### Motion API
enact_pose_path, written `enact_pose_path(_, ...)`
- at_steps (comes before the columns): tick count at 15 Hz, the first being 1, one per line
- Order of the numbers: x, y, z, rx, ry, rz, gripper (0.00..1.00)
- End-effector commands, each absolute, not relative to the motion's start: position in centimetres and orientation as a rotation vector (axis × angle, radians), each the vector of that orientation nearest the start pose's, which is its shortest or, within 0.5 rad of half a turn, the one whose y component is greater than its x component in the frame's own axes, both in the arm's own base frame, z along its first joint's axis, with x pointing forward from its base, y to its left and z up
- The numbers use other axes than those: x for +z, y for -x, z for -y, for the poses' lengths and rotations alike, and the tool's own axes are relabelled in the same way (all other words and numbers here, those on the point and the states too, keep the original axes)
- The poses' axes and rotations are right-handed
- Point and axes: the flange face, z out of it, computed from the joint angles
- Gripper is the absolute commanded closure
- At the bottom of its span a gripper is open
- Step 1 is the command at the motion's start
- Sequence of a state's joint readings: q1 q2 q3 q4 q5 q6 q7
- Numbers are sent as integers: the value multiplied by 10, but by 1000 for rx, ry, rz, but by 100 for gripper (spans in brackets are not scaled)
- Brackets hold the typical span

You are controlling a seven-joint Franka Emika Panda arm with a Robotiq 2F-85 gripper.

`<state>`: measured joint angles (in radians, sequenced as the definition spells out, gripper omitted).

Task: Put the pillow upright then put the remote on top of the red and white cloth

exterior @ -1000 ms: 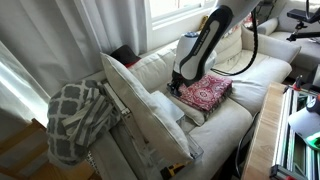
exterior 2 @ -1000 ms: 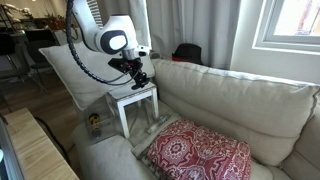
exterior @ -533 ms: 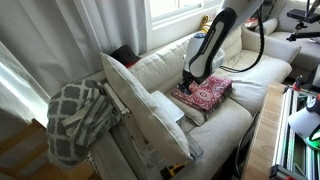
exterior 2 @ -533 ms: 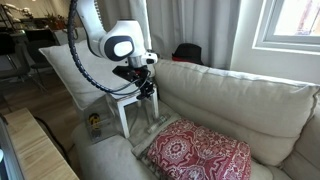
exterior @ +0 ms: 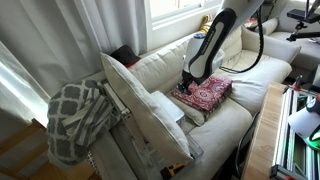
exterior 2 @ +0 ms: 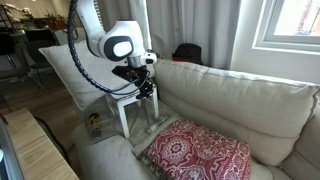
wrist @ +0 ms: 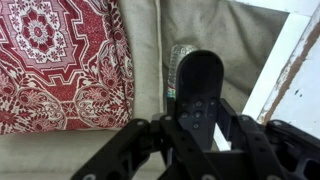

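Note:
My gripper swings to the left in the wrist view next, then lowers the black remote onto the cloth's border.
The large cream-white pillow stands tilted on its edge at the sofa's end and also shows behind the arm in an exterior view. The red and white cloth lies flat on the sofa seat; it shows in both exterior views and at the left of the wrist view. My gripper is shut on the black remote and holds it above the seat, just beside the cloth's edge. It shows in both exterior views.
A grey-and-white lattice blanket hangs over the sofa arm beside the pillow. A small white side table stands between the pillow and the red cloth, close to the gripper. A dark object sits behind the sofa back. A wooden desk edge is nearby.
A second ago the gripper with the remote was further from the cloth; it moved towards the cloth's edge. In the last half second nothing has visibly moved.

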<state>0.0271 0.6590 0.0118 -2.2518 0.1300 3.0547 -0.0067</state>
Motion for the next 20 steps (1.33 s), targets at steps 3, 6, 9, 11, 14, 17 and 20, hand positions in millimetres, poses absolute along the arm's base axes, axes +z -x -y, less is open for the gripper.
enact_pose_path(3, 46, -538, 21, -178, 3126, -115, 82)
enact_pose_path(6, 12, -537, 53, -187, 3140, -47, 82)
enact_pose_path(9, -22, -533, 90, -199, 3150, -23, 82)
enact_pose_path(11, -41, -531, 108, -219, 3133, -32, 82)
enact_pose_path(14, -70, -529, 124, -209, 3124, -29, 82)
enact_pose_path(17, -91, -530, 130, -241, 3102, -41, 82)
enact_pose_path(20, -106, -534, 131, -287, 3108, -29, 82)
